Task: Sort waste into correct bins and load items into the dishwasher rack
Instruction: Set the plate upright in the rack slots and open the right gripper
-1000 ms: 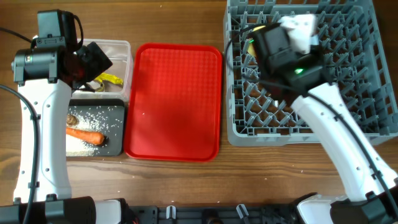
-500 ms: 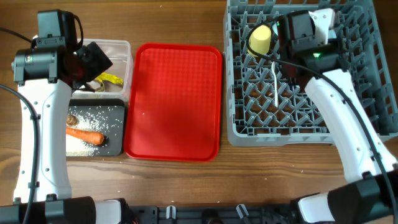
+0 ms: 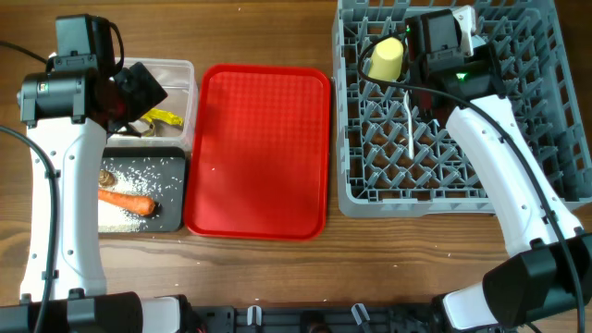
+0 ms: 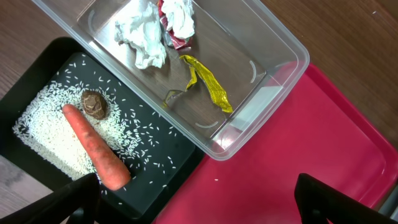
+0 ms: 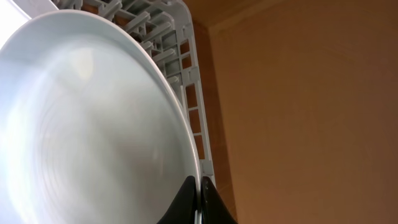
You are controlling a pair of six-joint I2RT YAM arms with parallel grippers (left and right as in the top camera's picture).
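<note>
The plate in my right gripper comes down next, shifting slightly toward the white spoon (image 3: 410, 125), then the gripper opens, since the rack's wires are beyond the plate.
My right gripper (image 5: 199, 190) is shut on the rim of a pale blue plate (image 5: 93, 124), which fills the left of the right wrist view. The rack's grey wall (image 5: 186, 68) is just behind it. From overhead, the right gripper (image 3: 442, 42) hangs over the far side of the dishwasher rack (image 3: 518, 176) and hides the plate. A yellow cup (image 3: 386, 57) and a white spoon (image 3: 410, 125) lie in the rack. My left gripper (image 4: 199, 205) is open above the clear tub (image 4: 273, 68) and the black tray (image 4: 155, 180), holding nothing.
The clear tub holds crumpled white paper (image 4: 143, 31), a red-silver wrapper (image 4: 171, 25) and a yellow wrapper (image 4: 208, 84). A carrot (image 4: 93, 146), a brown lump (image 4: 94, 104) and rice (image 4: 43, 134) lie in the black tray. A flat red tray (image 3: 259, 148) sits between bins and rack.
My right arm has swung toward the rack's far right, uncovering the yellow cup and the spoon. The left arm has stayed still.
</note>
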